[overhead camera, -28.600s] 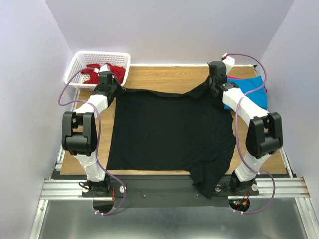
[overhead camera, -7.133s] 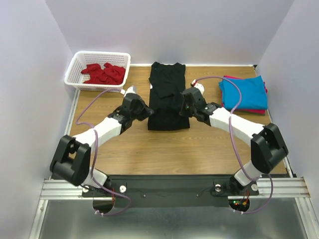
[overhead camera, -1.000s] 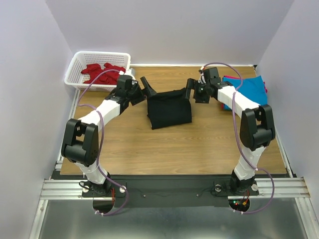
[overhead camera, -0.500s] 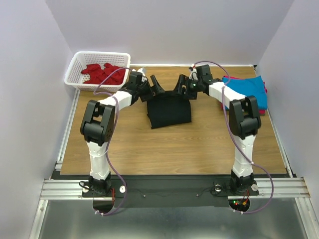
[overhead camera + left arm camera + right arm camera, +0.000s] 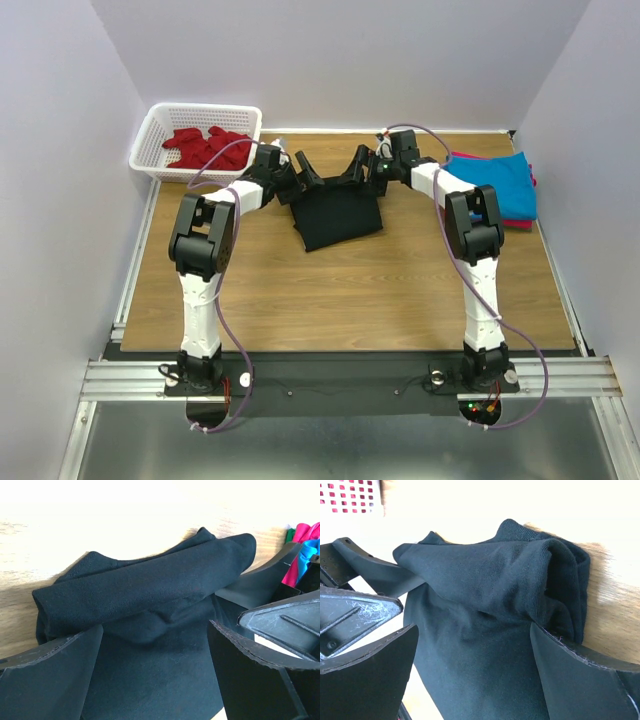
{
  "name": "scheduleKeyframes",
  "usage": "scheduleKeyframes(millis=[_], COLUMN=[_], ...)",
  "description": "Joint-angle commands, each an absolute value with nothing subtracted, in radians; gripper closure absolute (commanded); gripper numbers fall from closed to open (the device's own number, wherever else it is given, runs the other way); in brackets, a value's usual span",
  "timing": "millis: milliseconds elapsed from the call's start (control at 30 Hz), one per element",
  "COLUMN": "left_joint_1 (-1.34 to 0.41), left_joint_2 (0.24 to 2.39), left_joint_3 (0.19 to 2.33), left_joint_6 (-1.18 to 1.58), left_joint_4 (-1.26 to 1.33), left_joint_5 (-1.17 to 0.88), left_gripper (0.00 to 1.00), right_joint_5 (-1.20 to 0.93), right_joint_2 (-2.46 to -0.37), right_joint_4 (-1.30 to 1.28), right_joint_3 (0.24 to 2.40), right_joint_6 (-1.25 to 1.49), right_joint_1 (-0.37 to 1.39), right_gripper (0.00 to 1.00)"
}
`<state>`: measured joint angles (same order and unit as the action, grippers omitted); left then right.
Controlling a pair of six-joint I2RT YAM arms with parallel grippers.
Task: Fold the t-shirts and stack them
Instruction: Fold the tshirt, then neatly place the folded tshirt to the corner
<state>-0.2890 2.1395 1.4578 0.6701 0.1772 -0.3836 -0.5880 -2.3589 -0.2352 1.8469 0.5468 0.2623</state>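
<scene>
The black t-shirt's side edge facing the turquoise one lies back. My right gripper will next draw back, straddle the black t-shirt's edge where it borders bare wood, and close.
A black t-shirt [image 5: 338, 220], folded into a small rectangle, lies on the table's far middle. My left gripper [image 5: 306, 173] and right gripper [image 5: 356, 168] stand side by side over its far edge, both open. In the left wrist view the rolled black fold [image 5: 145, 585] lies ahead of my left gripper [image 5: 155, 645], with cloth between the spread fingers [image 5: 50, 680]. In the right wrist view my right gripper [image 5: 472, 645] straddles the black cloth [image 5: 490, 585] the same way. A turquoise t-shirt [image 5: 495, 185] lies folded at the far right on a red one [image 5: 518, 223]. More red t-shirts [image 5: 205, 147] fill the basket.
The white lattice basket [image 5: 150, 130] stands at the far left corner, close to my left arm. The folded stack sits near the table's right edge. Bare wooden tabletop [image 5: 340, 300] stretches from the black shirt to the near edge. Both forearms reach steeply to the far side.
Both grippers have swung inward from the shirt's outer corners to meet over its far edge. The shirt's far edge now sits slightly nearer. Both have opened.
</scene>
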Motion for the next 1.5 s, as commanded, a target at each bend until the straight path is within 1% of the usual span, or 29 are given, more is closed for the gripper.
scheduleKeyframes(millis=[0, 133, 200, 233, 300, 367, 400, 433, 500, 533, 633, 700, 833, 933, 1000, 1067, 1100, 1133, 1167, 1267, 1467], left_joint_1=[-0.261, -0.259, -0.264, -0.270, -0.285, -0.290, -0.291, -0.293, -0.295, -0.295, -0.295, -0.295, -0.296, -0.296, -0.296, -0.296, -0.296, -0.296, -0.296, -0.296, -0.296], left_joint_2=[2.115, 2.025, 1.965, 1.932, 1.826, 1.717, 1.677, 1.633, 1.504, 1.459, 1.306, 1.211, 1.036, 0.962, 0.912, 0.887, 0.867, 0.858, 0.844, 0.825, 0.822], left_joint_3=[1.454, 1.491, 1.476, 1.461, 1.396, 1.307, 1.271, 1.185, 1.096, 1.010, 0.857, 0.793, 0.648, 0.577, 0.543, 0.500, 0.486, 0.468, 0.460, 0.434, 0.417], left_joint_6=[0.658, 0.644, 0.643, 0.641, 0.634, 0.634, 0.634, 0.634, 0.635, 0.635, 0.643, 0.646, 0.670, 0.686, 0.695, 0.699, 0.707, 0.710, 0.713, 0.727, 0.730], left_joint_4=[0.167, 0.123, 0.121, 0.124, 0.124, 0.124, 0.127, 0.136, 0.146, 0.150, 0.146, 0.138, 0.100, 0.083, 0.069, 0.055, 0.051, 0.043, 0.041, 0.041, 0.029], left_joint_5=[-0.391, -0.419, -0.431, -0.411, -0.400, -0.393, -0.385, -0.359, -0.327, -0.301, -0.255, -0.255, -0.213, -0.184, -0.173, -0.181, -0.181, -0.181, -0.179, -0.170, -0.172], left_gripper=[0.02, 0.01, 0.01, 0.01, 0.02, 0.02, 0.01, 0.02, 0.02, 0.02, 0.01, 0.01, 0.01, 0.01, 0.01, 0.01, 0.01, 0.01, 0.01, 0.01, 0.01], right_joint_5=[-0.575, -0.604, -0.598, -0.574, -0.548, -0.483, -0.442, -0.422, -0.390, -0.364, -0.330, -0.273, -0.143, -0.057, -0.051, -0.089, -0.103, -0.124, -0.126, -0.106, -0.052], right_joint_2=[-2.382, -2.303, -2.254, -2.191, -2.122, -2.025, -1.999, -1.976, -1.935, -1.930, -1.962, -2.000, -2.048, -2.109, -2.144, -2.166, -2.177, -2.175, -2.175, -2.174, -2.217], right_joint_4=[-0.247, -0.252, -0.250, -0.252, -0.252, -0.255, -0.256, -0.258, -0.268, -0.275, -0.343, -0.383, -0.403, -0.403, -0.411, -0.416, -0.417, -0.416, -0.416, -0.416, -0.416], right_joint_3=[1.865, 1.928, 1.924, 1.895, 1.838, 1.734, 1.700, 1.659, 1.582, 1.568, 1.584, 1.629, 1.647, 1.683, 1.709, 1.718, 1.712, 1.703, 1.686, 1.664, 1.635], right_joint_6=[0.534, 0.535, 0.537, 0.526, 0.514, 0.485, 0.454, 0.439, 0.402, 0.364, 0.280, 0.223, 0.213, 0.227, 0.218, 0.216, 0.213, 0.207, 0.201, 0.189, 0.199], right_joint_1=[0.256, 0.241, 0.238, 0.238, 0.239, 0.239, 0.239, 0.241, 0.247, 0.252, 0.290, 0.311, 0.342, 0.342, 0.341, 0.342, 0.345, 0.348, 0.363, 0.397, 0.437], right_gripper=[0.00, 0.00, 0.00, 0.00, 0.00, 0.00, 0.00, 0.00, 0.00, 0.00, 0.00, 0.00, 0.00, 0.02, 0.06, 0.10, 0.18, 0.20, 0.25, 0.34, 0.35])
